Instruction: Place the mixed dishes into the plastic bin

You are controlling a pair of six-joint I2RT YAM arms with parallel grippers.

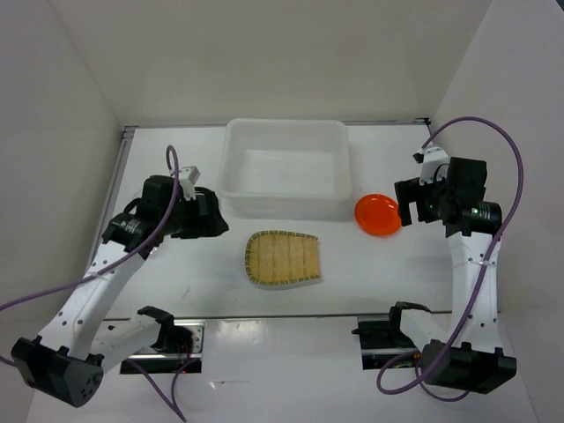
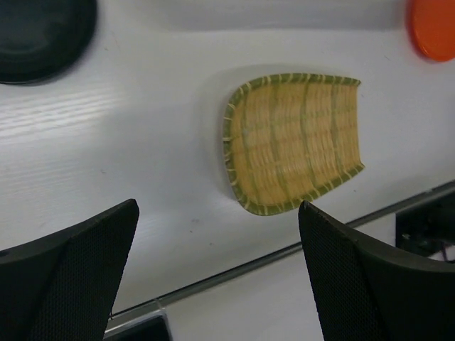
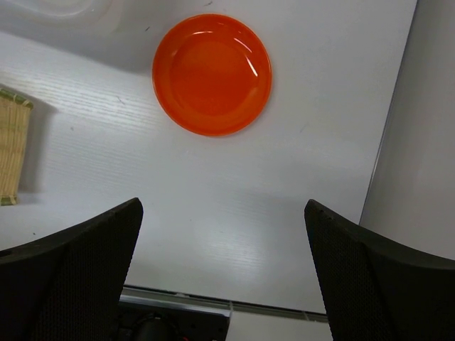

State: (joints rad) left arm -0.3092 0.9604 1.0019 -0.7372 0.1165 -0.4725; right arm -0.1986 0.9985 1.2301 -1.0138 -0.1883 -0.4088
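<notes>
The bamboo tray's rounded rim (image 1: 248,256) (image 2: 228,150) is the nearest. My open left gripper will move down and to the right in the top view onto that rim next.
The plastic bin (image 1: 286,167), a translucent white tub, stands at the back centre with nothing showing inside. A tan woven bamboo tray (image 1: 282,258) lies on the table just in front of it, also seen in the left wrist view (image 2: 295,142). A small orange plate (image 1: 378,214) rests right of the bin's front corner. A black plate (image 2: 39,32) shows only in the left wrist view, at the top left. My left gripper (image 2: 217,206) hangs open and empty above the table left of the tray. My right gripper (image 3: 224,202) is open and empty, hovering near the orange plate (image 3: 212,74).
White walls (image 1: 79,106) enclose the table on the left, back and right. A metal rail (image 1: 282,315) runs along the near edge, with both arm bases in front of it. A purple cable (image 1: 507,150) loops above the right arm.
</notes>
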